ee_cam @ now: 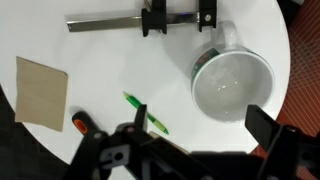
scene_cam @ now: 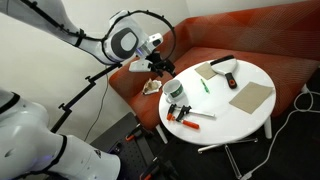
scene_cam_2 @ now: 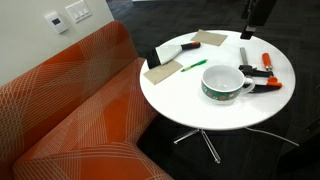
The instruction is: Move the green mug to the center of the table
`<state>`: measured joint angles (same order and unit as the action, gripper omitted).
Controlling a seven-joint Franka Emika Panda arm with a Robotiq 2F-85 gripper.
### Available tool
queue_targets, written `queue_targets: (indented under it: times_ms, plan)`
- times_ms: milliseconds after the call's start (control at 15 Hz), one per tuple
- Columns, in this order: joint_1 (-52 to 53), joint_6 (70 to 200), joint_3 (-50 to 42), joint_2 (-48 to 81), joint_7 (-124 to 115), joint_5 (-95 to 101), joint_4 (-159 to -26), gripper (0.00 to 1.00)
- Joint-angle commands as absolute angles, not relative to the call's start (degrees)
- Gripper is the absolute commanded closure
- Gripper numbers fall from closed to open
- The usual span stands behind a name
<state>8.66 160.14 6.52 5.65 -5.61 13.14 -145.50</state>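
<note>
The mug's rim on the pen's side (scene_cam_2: 220, 67) (ee_cam: 196, 89) lies below my open fingers, and the upright mug's opening faces up, so my gripper needs to move down and straddle the rim there.
The green mug (scene_cam: 175, 91) stands upright and empty near the edge of the round white table (scene_cam: 238, 118), on the robot's side. In the other exterior view the mug (scene_cam_2: 222, 83) sits toward the front of the table (scene_cam_2: 190, 100). In the wrist view the mug (ee_cam: 232, 85) lies just ahead of my gripper (ee_cam: 200, 125), closer to the right finger. The gripper is open and empty. It hovers above the table edge beside the mug (scene_cam: 157, 66) and touches nothing.
A thin green pen (ee_cam: 145, 112) lies left of the mug. A black bar clamp (ee_cam: 140, 20) lies beyond the mug, and its handle is orange. A brown board (scene_cam: 250, 97), a brown paper sheet and the red-orange sofa (scene_cam_2: 70, 110) are nearby.
</note>
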Motion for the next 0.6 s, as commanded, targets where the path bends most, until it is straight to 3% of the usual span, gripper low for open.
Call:
queue_targets:
  times_ms: [0,533]
  plan:
    - [9.1,163.4,4.7,12.3,-8.1,16.4,-142.5,0.0]
    - [10.3,171.2,3.8,26.0,-5.6,11.3,-136.5,0.0]
